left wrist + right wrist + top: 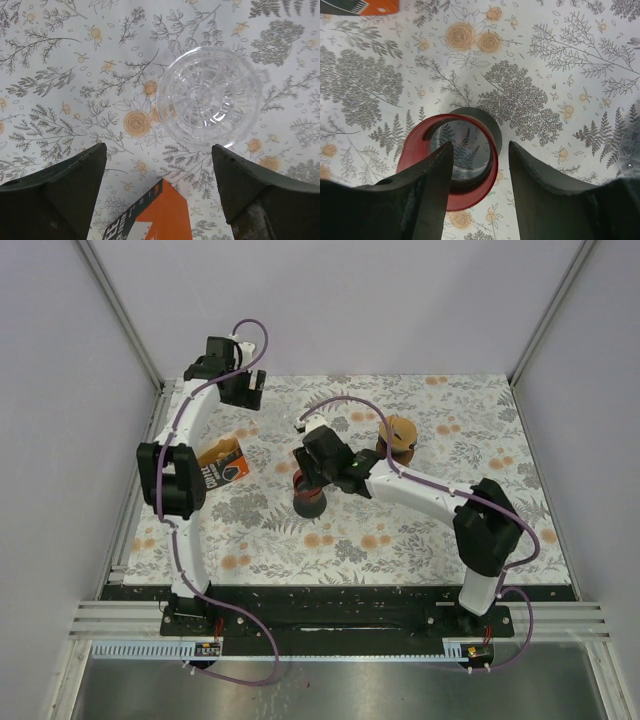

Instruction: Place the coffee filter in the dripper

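I should next lower my left gripper toward its right in the top view to the dripper's box-side rim point(260, 421) point(163, 120), because the gripper's open fingers can go on both sides of it.
A clear ribbed glass dripper point(210, 95) stands on the floral cloth, ahead of my left gripper point(159, 146), which is open and empty above it. An orange and black filter box point(160, 215) lies under the left fingers; it also shows in the top view point(225, 462). No loose filter shows. My right gripper point(481, 143) is open over a red ring-shaped cup point(420, 165) with a see-through bottom. Its left finger point(427, 185) lies over the ring's opening and its right finger point(545, 190) outside the rim. In the top view the left gripper point(245, 390) is at the far left and the right gripper point(308, 480) mid-table.
A tan cone-like thing on a dark base point(400, 436) stands right of the right gripper. Grey walls and metal rails close the table on the left, right and back. A clear glass edge point(632, 145) shows at the right of the right wrist view.
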`<state>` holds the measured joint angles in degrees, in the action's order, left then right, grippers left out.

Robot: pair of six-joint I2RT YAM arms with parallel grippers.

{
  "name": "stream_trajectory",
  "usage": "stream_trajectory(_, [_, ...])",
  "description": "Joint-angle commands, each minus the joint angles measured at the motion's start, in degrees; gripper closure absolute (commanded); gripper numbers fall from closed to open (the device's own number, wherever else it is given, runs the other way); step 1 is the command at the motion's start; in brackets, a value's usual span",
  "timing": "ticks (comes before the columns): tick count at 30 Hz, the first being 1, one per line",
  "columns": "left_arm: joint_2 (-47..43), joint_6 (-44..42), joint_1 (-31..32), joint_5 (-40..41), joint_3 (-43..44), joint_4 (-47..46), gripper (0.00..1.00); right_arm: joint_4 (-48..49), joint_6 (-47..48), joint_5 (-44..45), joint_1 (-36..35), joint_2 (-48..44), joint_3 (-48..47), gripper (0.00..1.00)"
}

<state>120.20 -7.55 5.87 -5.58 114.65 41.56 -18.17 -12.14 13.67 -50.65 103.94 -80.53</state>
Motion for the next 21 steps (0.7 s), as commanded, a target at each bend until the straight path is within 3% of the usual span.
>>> stream_trajectory(1, [5.81, -1.41, 0.81, 5.32, 9.78, 2.38, 0.11, 1.12, 0.8, -2.59, -0.5, -8.39, -0.24, 0.43])
stream_trajectory(3, [8.98, -1.41, 0.81, 7.69, 12.78, 2.82, 0.11, 1.04, 1.24, -3.03, -0.41, -10.32, 0.2, 0.42])
stream_trajectory(9, [13.21, -0.45, 1.25, 3.39, 14.55, 2.56, 0.21, 1.04, 1.95, -1.81, -0.5, -15.25, 2.66, 0.4])
stream_trajectory(10, [14.43, -0.1, 1.42, 3.04, 14.55, 2.65, 0.3, 0.95, 2.56, -0.76, -0.5, -16.48, 3.18, 0.4])
stream_trajectory(18, [15.33, 1.39, 1.43, 0.23, 12.0, 2.56, 0.58, 1.04, 5.11, 2.23, -0.41, -18.77, 4.33, 0.38])
stream_trajectory(21, [14.8, 3.94, 1.43, -2.67, 10.78, 2.39, 0.77, 1.12, 5.29, 2.24, -0.41, -19.3, 4.33, 0.38])
